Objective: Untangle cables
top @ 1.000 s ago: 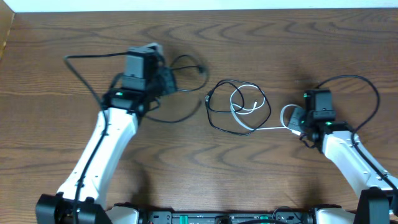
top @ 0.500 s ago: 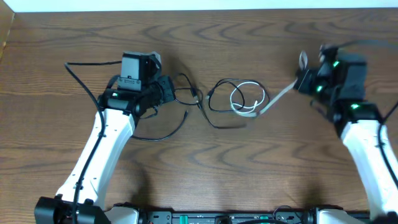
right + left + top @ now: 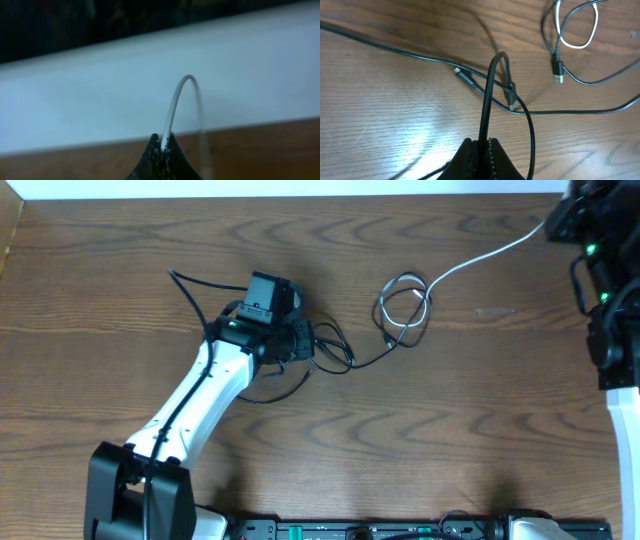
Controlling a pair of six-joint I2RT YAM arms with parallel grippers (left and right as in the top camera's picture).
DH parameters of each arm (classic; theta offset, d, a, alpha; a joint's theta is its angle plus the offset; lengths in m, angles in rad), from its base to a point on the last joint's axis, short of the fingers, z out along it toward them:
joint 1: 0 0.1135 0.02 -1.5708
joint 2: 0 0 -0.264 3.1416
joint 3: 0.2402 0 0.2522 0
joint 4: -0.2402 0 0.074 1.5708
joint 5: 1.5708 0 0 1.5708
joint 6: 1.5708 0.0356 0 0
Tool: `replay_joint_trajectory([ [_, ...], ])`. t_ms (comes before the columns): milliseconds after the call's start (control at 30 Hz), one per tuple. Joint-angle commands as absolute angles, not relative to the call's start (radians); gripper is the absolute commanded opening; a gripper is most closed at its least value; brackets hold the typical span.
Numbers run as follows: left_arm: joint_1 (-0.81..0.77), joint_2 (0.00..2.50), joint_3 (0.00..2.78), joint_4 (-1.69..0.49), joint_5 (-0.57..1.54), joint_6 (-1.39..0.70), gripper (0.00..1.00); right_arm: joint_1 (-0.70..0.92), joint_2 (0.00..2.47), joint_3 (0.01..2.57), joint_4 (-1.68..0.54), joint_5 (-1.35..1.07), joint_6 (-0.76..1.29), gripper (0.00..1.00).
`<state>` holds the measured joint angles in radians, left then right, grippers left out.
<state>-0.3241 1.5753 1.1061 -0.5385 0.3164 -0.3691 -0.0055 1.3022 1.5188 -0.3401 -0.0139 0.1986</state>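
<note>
I should move my right gripper back and down to the bare wood (image 3: 528, 362) beside the tangle next, and let go of the white cable (image 3: 480, 258) there.
A white cable (image 3: 480, 258) runs taut from a small tangle of loops (image 3: 402, 305) up to my right gripper (image 3: 560, 220) at the far right corner. That gripper (image 3: 164, 142) is shut on the white cable (image 3: 175, 105). A thin black cable (image 3: 345, 360) trails from the tangle to my left gripper (image 3: 300, 345), which is shut on it. In the left wrist view the jaws (image 3: 482, 150) pinch the black cable (image 3: 487, 100), which arches up and forward. Small plug ends (image 3: 558, 70) and the white loop (image 3: 580, 30) lie beyond.
The wooden table's far edge (image 3: 300, 194) meets a white surface, which fills most of the right wrist view (image 3: 100, 100). The left arm's thicker black wire (image 3: 195, 285) curves behind its wrist. Another black cable (image 3: 380, 45) crosses the wood in the left wrist view.
My right gripper has moved up and right to the far corner, pulling the white cable taut. The tangle has slid up and right and shrunk. My left gripper has moved right and nearer with the black cable.
</note>
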Motion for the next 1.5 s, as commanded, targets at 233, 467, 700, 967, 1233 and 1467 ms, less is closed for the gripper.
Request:
replay_joint_trajectory([
  [233,-0.355,1.597,1.116,-0.53,0.324,-0.367,0.09,-0.008,1.299,1.624,-0.046,-0.015,0.231,0.01],
  [467,-0.355,1.597,1.116,-0.531,0.325,-0.367,0.08,-0.014,1.322,1.623,-0.326,0.438,0.151,0.01],
  [700,-0.355,1.597,1.116,-0.531,0.325,-0.367,0.08,-0.123,1.467,1.623,-0.66,0.634,0.115,0.01],
  [967,-0.355,1.597,1.116,-0.531,0.325,-0.367,0.08,-0.23,1.602,1.623,-0.781,0.579,0.115,0.12],
  [1233,-0.355,1.597,1.116,-0.532,0.325,-0.367,0.08,-0.239,1.62,1.623,-0.927,0.311,0.115,0.77],
  [1467,-0.355,1.597,1.116,-0.542,0.325,-0.367,0.08,-0.235,1.623,1.609,-1.166,0.023,0.128,0.97],
])
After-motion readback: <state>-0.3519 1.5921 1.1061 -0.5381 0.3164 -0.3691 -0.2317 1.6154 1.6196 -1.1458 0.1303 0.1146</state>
